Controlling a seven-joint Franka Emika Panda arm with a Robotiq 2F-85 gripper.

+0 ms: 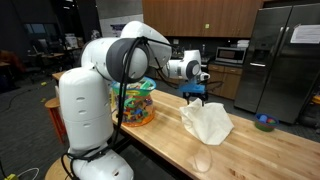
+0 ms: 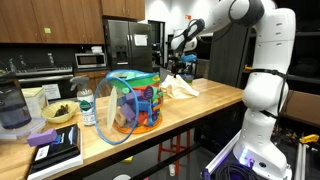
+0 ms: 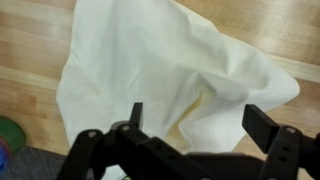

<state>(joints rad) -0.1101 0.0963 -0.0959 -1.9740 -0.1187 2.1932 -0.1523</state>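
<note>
My gripper will next move down and toward the right in the wrist view, onto the white cloth's raised fold. The fold is below my gripper and gives it something to pinch.
A crumpled white cloth lies on the wooden countertop; it also shows in an exterior view and fills the wrist view. My gripper hangs above the cloth's far end, apart from it, also seen in an exterior view. In the wrist view the gripper has its two fingers spread wide with nothing between them but the cloth below.
A colourful plastic bin with toys stands on the counter, also seen in an exterior view. A bottle, a bowl, books and a blender jug crowd one end. A small bowl sits at the far end.
</note>
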